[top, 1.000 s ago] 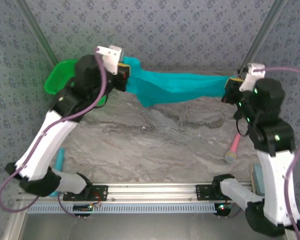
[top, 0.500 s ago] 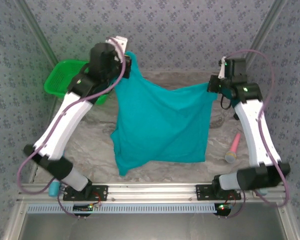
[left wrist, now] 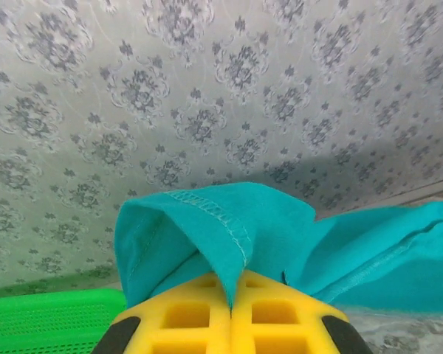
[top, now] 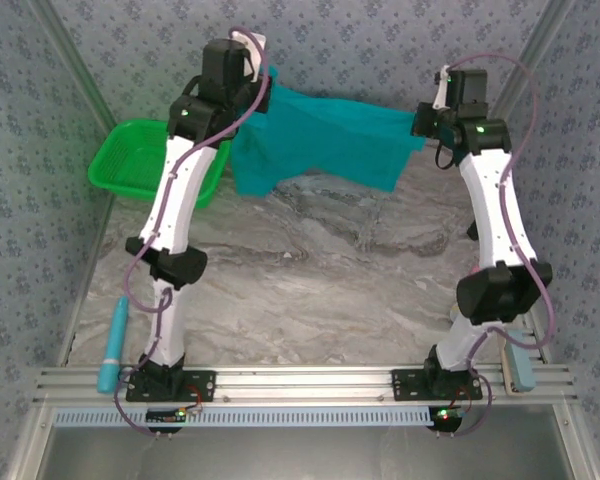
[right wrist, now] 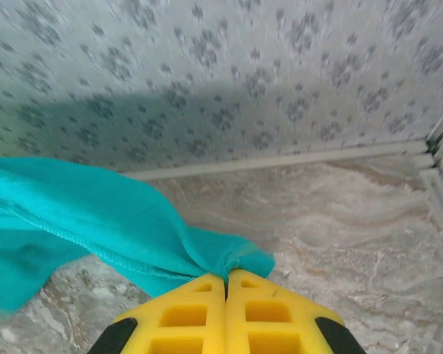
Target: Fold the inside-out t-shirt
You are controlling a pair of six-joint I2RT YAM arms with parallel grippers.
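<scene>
The t-shirt hangs stretched wide, so next my right gripper should move back toward my base, sinking only slightly, and release the t-shirt's corner.
The teal t-shirt (top: 325, 140) hangs stretched between both arms near the back wall, its lower edge draping down toward the marble table. My left gripper (top: 263, 88) is shut on its left corner; in the left wrist view the yellow jaws pinch a stitched hem of the t-shirt (left wrist: 229, 228) at the left gripper (left wrist: 231, 284). My right gripper (top: 420, 125) is shut on the shirt's right corner; the right wrist view shows the cloth (right wrist: 118, 221) trailing left from the closed right gripper (right wrist: 226, 279).
A bright green mesh basket (top: 130, 165) stands at the back left, beside the left arm. A light blue tube (top: 112, 345) lies at the front left edge. A pale blue object (top: 520, 365) sits by the right arm's base. Patterned walls enclose the table.
Both arms have reached far toward the back wall and sunk a little, carrying the shirt away from the table's middle. The shirt, spread wide half a second ago, now hangs as a band at the back.
</scene>
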